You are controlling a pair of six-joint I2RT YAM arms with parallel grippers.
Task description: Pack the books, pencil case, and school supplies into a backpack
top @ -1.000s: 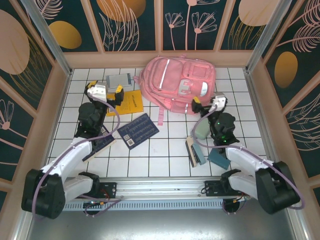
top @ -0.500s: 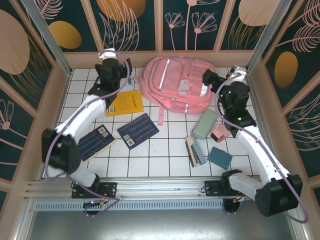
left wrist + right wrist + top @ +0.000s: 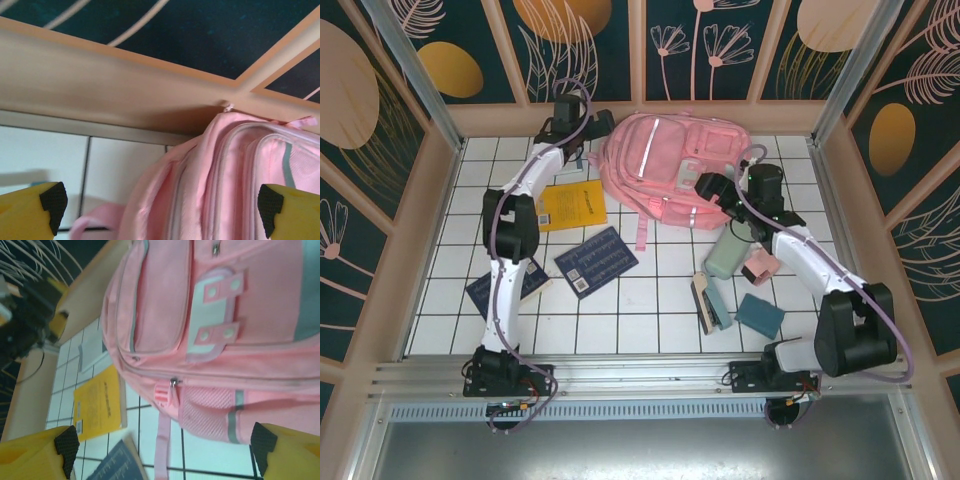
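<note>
Next, my left gripper goes down and toward the bag to bring its layers between both fingers, since the backpack's rounded side edge lies below, nearer one finger.
The pink backpack lies flat at the back of the table. My left gripper is open at its upper left corner, and the pink fabric shows between the yellow fingers. My right gripper hangs open over the backpack's front pocket, holding nothing. The yellow book and a navy book lie left of the backpack. A grey book lies beyond the yellow one. The mint pencil case, pink block, teal pad and stapler lie on the right.
A second dark book lies partly under my left arm. A pink strap trails from the backpack toward the navy book. The wooden back wall stands right behind the backpack's top.
My left gripper has swung right to the backpack's upper left corner. My right gripper has come down and left over the backpack's front pocket.
</note>
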